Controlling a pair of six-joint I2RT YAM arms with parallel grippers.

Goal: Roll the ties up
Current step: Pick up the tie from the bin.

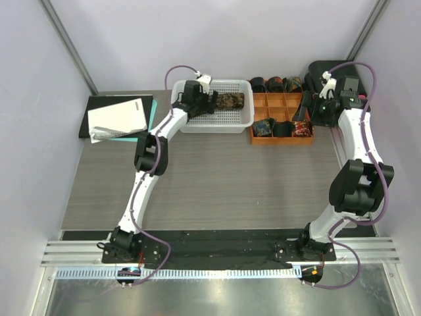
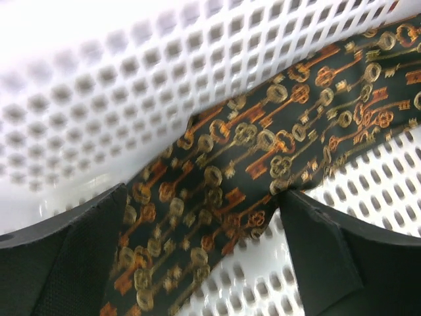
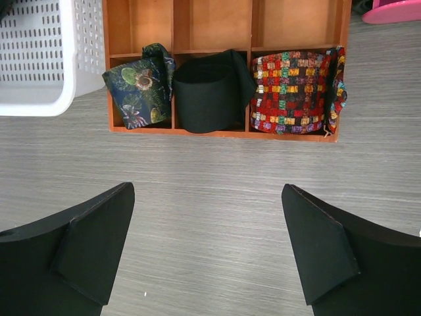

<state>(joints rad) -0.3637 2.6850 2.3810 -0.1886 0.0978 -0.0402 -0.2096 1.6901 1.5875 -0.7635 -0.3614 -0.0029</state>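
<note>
The left gripper stays low in the basket (image 2: 99, 99) next and draws both fingers together across the tie's narrower part (image 2: 205, 209), since that part lies between its open fingers.
A dark tie (image 2: 263, 151) with a gold and orange key pattern lies in the white mesh basket (image 2: 99, 99); it also shows in the top view (image 1: 230, 101). My left gripper (image 2: 204, 247) is open low inside the basket, one finger on each side of the tie's narrower stretch. In the top view my left gripper (image 1: 205, 105) is at the basket's left half. My right gripper (image 3: 207, 243) is open and empty above bare table, in front of an orange wooden organizer (image 3: 223, 135) holding a floral rolled tie (image 3: 140, 85), a black one (image 3: 207, 92) and a checked one (image 3: 293, 92).
The organizer (image 1: 281, 135) stands right of the basket (image 1: 247, 122), with more rolled ties (image 1: 275, 83) along its back. A notebook on dark folders (image 1: 118, 117) lies at the back left. A black item (image 1: 329, 68) sits at the back right. A pink object (image 3: 391, 12) lies beyond the organizer.
</note>
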